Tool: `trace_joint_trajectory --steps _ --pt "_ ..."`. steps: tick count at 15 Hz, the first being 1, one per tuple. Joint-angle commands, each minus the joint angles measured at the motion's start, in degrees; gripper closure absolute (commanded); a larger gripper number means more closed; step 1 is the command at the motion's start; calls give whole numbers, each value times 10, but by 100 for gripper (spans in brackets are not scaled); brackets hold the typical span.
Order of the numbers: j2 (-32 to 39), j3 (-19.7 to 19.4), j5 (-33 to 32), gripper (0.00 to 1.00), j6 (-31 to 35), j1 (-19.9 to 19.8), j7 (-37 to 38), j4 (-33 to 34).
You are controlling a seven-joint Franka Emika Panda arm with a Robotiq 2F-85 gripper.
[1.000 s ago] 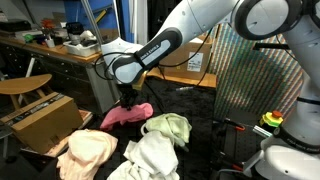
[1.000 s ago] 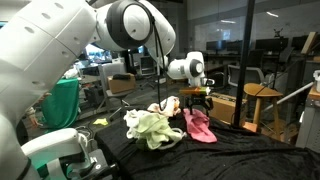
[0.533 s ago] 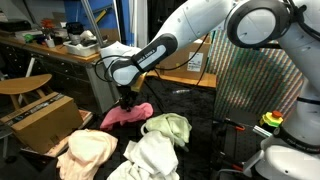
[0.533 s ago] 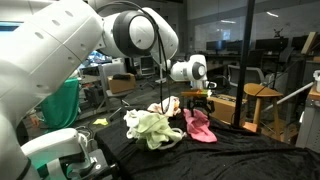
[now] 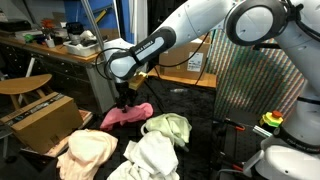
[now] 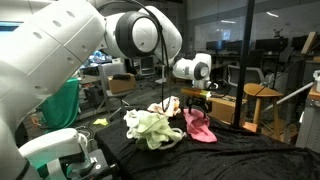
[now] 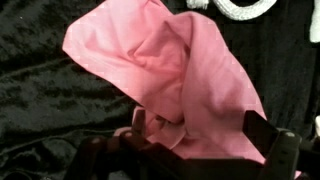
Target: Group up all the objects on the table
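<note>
The bunched fold of the pink cloth [image 5: 128, 114] sits below my gripper, between its open fingers, but next I will move back toward my base and slightly down before I close on the cloth.
A crumpled pink cloth [image 7: 170, 70] fills the wrist view and lies on the black table [image 7: 40, 100]. My gripper [image 7: 185, 145] is open just over its near edge, one dark finger [image 7: 265, 135] on each side and nothing clamped. In both exterior views the gripper [image 5: 125, 100] [image 6: 198, 103] hangs right above the pink cloth [image 5: 128, 114] [image 6: 198, 127]. A pale yellow-green cloth [image 5: 168, 127] [image 6: 150, 128], a white cloth [image 5: 150, 158] and a peach-cream cloth [image 5: 88, 152] lie bunched close by. A white cord [image 7: 245, 8] shows beyond the pink cloth. A small red-and-yellow emergency stop button [image 5: 272, 120] sits apart.
A brown cardboard box [image 5: 40, 118] stands beside the table, near the peach-cream cloth. A cluttered workbench [image 5: 50, 45] runs behind it. In an exterior view a wooden stool [image 6: 262, 100] stands past the table's far edge [image 6: 240, 150].
My wrist has shifted a little above the pink cloth. The jaws stayed open and none of the cloths has moved.
</note>
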Motion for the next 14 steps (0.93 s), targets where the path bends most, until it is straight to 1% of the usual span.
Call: trace_joint_trajectory --steps 1,5,9,10,11,12,13,14 --pt "21 17 34 0 -12 -20 -23 23" --pt "32 28 55 0 -18 -28 -37 22" --pt "36 29 53 0 -24 -23 -42 20" --pt "35 29 52 7 -27 -22 -42 19" --pt "35 30 52 27 -29 -22 -42 18" --pt "34 29 51 31 -29 -21 -41 17" --pt "32 30 51 31 -32 -22 -43 16" --pt "29 28 50 38 -31 -22 -42 12"
